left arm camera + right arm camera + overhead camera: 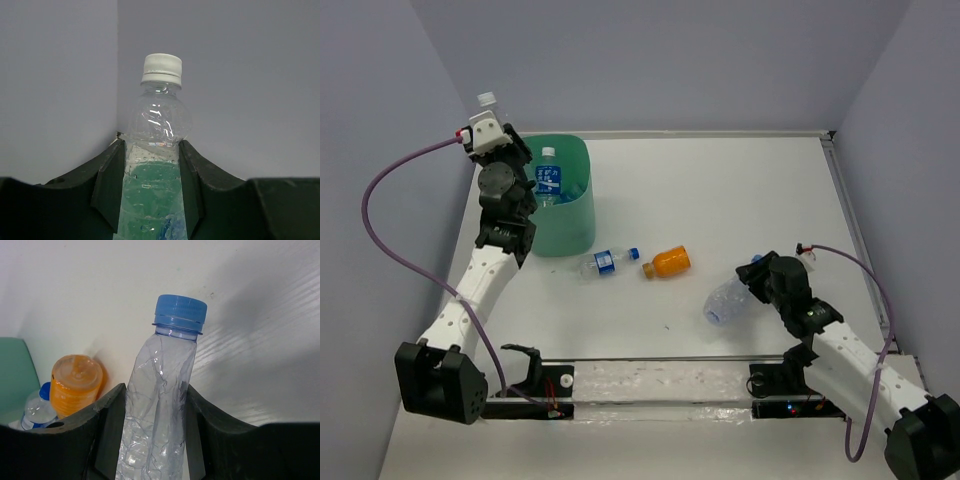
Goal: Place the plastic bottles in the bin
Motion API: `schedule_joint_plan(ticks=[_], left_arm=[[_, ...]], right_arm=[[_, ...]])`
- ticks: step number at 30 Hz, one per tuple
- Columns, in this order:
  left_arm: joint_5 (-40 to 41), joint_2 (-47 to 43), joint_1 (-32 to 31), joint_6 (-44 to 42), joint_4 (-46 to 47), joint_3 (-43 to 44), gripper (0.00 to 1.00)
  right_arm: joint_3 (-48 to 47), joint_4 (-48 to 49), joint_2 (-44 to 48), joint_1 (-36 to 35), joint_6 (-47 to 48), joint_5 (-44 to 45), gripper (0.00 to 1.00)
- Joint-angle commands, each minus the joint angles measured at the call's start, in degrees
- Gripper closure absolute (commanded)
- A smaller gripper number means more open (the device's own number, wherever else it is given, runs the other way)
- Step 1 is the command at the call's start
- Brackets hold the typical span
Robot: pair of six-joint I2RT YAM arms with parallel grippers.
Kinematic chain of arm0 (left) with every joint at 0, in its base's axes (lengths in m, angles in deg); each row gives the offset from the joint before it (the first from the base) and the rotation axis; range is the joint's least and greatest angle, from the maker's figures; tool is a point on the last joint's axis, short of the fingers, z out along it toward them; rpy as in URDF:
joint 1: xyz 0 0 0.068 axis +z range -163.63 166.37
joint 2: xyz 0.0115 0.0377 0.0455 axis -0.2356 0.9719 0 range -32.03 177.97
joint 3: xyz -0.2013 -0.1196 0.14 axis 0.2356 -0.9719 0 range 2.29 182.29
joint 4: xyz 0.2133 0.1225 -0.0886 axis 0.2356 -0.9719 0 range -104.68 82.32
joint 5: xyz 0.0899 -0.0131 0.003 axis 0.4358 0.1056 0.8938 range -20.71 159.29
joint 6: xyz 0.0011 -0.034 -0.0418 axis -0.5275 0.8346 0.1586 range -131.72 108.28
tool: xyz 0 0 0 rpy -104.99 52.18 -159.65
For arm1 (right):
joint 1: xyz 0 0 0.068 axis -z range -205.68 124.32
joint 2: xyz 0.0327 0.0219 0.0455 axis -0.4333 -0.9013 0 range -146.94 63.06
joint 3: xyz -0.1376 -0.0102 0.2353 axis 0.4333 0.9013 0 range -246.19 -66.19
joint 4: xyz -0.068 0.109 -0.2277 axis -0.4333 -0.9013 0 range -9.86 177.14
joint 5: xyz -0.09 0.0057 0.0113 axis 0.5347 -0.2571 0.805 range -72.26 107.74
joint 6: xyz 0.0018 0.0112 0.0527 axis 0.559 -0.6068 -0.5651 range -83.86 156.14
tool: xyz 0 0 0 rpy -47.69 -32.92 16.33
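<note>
My right gripper rises outward and over the bin's opening [572,172] next, then lowers the crumpled bottle inside and releases, since it's held lower than the bin's rim.
My left gripper [488,115] is raised beside the far-left corner of the mint-green bin [575,225] and is shut on a clear bottle with a white cap [160,115]; the cap [487,99] sticks up above the fingers [112,185]. A blue-labelled bottle [549,180] stands inside the bin. My right gripper [748,283] is shut on a crumpled clear bottle with a blue cap [165,385], held low over the table [725,302]. A clear blue-capped bottle [608,262] and an orange bottle [667,262] lie on the table in front of the bin.
In the right wrist view the orange bottle [76,385], the blue-capped bottle [37,407] and the bin's edge [15,370] lie to the left. Grey walls close the table on the left, back and right. A metal rail [650,380] runs along the near edge.
</note>
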Motion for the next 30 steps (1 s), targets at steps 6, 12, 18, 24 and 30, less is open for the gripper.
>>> schedule_joint_plan(ticks=[6,12,18,24,30], left_arm=[[-2.11,3.3,0.82,-10.78,9.98,-2.85,0.59],[-4.83,3.3,0.47,-9.9,11.92,-6.46,0.38],[-4.48,0.67,0.29,-7.8,11.93,-8.22,0.01],[-7.11,-4.43,0.03,-2.44,5.52,-4.18,0.01],[-15.28,-11.02,0.03,11.51,-10.97,3.89,0.01]], right_arm=[[-0.71,6.85,1.38,0.42,5.17,-3.58,1.0],[-4.31,8.78,1.12,0.42,8.24,-4.1,1.0],[-7.56,15.54,-1.87,0.42,10.18,-8.05,1.0],[-13.89,21.15,-6.43,-1.43,14.3,-8.67,1.0],[-24.95,29.68,-15.9,-9.94,24.22,-8.85,1.0]])
